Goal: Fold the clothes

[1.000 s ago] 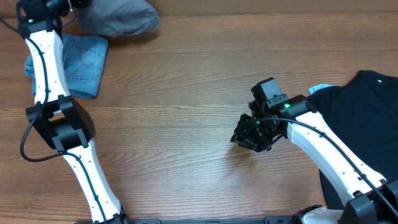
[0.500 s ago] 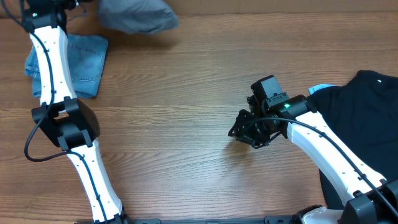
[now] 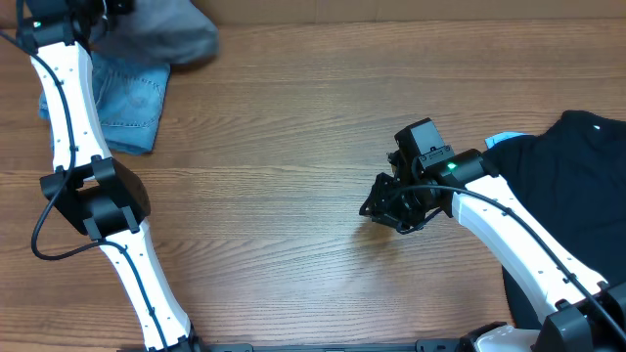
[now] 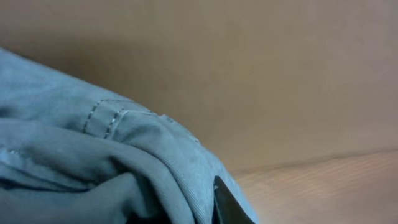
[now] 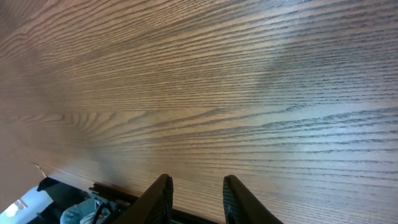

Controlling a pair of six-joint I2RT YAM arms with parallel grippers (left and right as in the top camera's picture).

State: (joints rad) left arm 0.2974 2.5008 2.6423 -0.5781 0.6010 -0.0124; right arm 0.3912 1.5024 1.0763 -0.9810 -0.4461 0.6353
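Observation:
The denim's bare edge (image 3: 45,105) lies below my left gripper, back and left in the overhead view. The left gripper draws the shorts (image 3: 168,29) down over it next and releases.
The clothes, a pair of grey-blue shorts (image 3: 168,29), hang from my left gripper above the table's far left corner, partly over a light-blue denim garment (image 3: 122,98). My left gripper (image 3: 108,8) is at their left end, almost out of the overhead view. In the left wrist view the shorts (image 4: 93,155) fill the left half and fold in against the one dark fingertip (image 4: 224,202) that shows; the other is hidden under cloth. My right gripper (image 3: 387,207) hovers over bare wood at mid-right, open (image 5: 198,180), with nothing between its fingers.
A black garment (image 3: 577,186) is spread over the table's right end, under my right arm. The wooden table (image 3: 274,147) lies bare between the two arms. A wall rises behind the shorts in the left wrist view.
The shorts swung right along the far edge, then back left, and now sit lower over the denim. My left arm shifted with them. The right gripper turned slightly.

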